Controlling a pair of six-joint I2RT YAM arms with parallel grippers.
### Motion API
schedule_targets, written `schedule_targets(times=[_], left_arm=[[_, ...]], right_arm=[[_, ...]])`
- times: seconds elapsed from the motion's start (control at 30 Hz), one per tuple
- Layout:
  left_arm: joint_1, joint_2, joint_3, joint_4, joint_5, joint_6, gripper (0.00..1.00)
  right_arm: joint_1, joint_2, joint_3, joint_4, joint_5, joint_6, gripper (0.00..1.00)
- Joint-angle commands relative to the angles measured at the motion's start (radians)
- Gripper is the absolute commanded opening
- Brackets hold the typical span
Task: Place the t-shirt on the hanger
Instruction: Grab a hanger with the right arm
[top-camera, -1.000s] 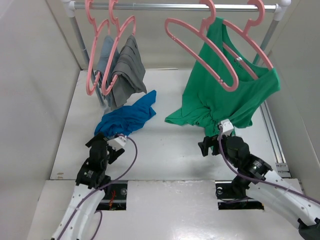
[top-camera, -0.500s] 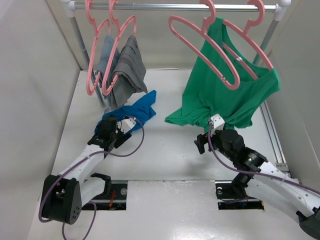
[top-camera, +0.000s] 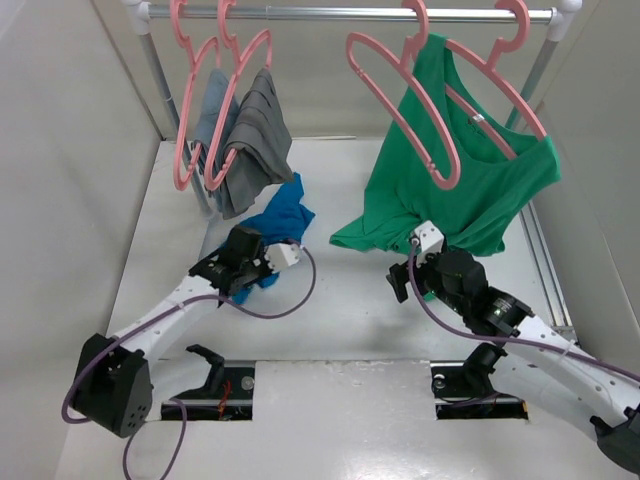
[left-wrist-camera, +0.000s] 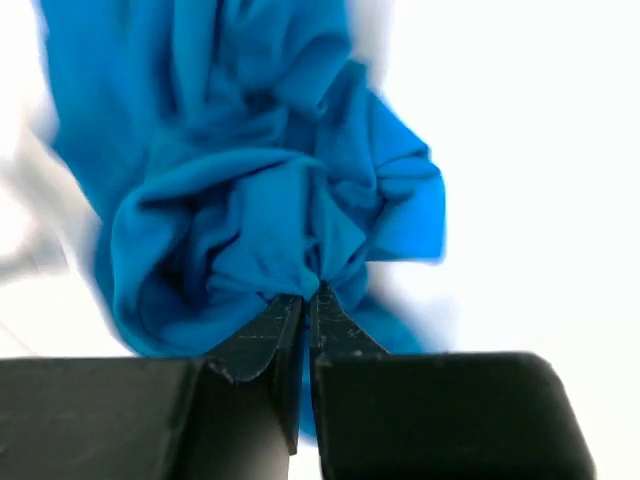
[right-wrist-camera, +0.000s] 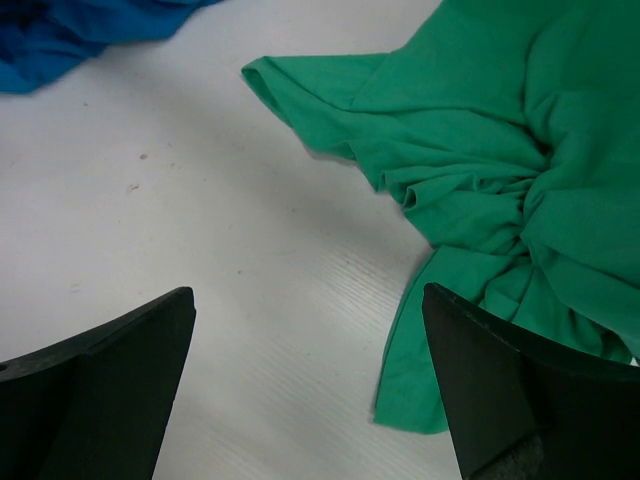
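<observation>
The empty pink hanger's near arm (top-camera: 438, 112) is above and outward of my right gripper, so I will raise my open fingers and reach outward to close around it.
The bright blue t-shirt (top-camera: 286, 214) lies crumpled on the white table, below the grey garments. My left gripper (top-camera: 258, 272) is at its near edge. In the left wrist view that gripper (left-wrist-camera: 308, 292) is shut on a pinched fold of the t-shirt (left-wrist-camera: 250, 200). The empty pink hanger (top-camera: 352, 48) hangs tilted on the rail, in front of the green top. My right gripper (top-camera: 400, 283) hovers low over the table by the green top's hem. Its fingers stand wide open with nothing between them (right-wrist-camera: 308, 295). A corner of the t-shirt (right-wrist-camera: 60, 40) shows at the upper left of the right wrist view.
A green sleeveless top (top-camera: 460, 190) hangs from another pink hanger, its hem bunched on the table (right-wrist-camera: 470, 130). Grey garments (top-camera: 250, 145) hang on pink hangers at the left. The metal rail (top-camera: 330, 14) spans the back. White walls close in both sides.
My left arm has reached forward to the t-shirt and its jaws have gone from open to shut on the cloth, which has bunched up. The right gripper has edged slightly forward.
</observation>
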Motion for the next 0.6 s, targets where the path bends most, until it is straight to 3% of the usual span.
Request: schedule_targets(times=[0.0,0.1,0.17,0.2,0.23,0.33,0.57], left_arm=[[-0.201,-0.002,0.16,-0.098,0.12,-0.127,0.0],[-0.32,0.068,0.26,-0.119,0.19,-0.249,0.01],[-0.331,0.112,0.343,-0.148,0.238,-0.281,0.35],[-0.348,0.139,0.358,-0.158,0.258,-0.281,0.65],[-0.366,0.139,0.368,-0.158,0.269,-0.272,0.71],[-0.376,0.139,0.356,-0.167,0.269,-0.251,0.8],[-0.376,0.071,0.268,-0.138,0.137,-0.321,0.8]], right_arm=[[0.01,-0.001,0.062,0.057,0.008,-0.026,1.0],[0.01,-0.001,0.071,0.045,-0.002,-0.026,1.0],[0.01,-0.001,0.082,0.009,-0.002,-0.026,1.0],[0.01,0.008,0.092,-0.008,-0.002,-0.026,1.0],[0.01,0.008,0.092,-0.027,-0.002,-0.026,1.0],[0.01,0.008,0.103,-0.085,-0.002,-0.026,1.0],[0.01,0.031,0.142,-0.062,-0.142,-0.1,1.0]])
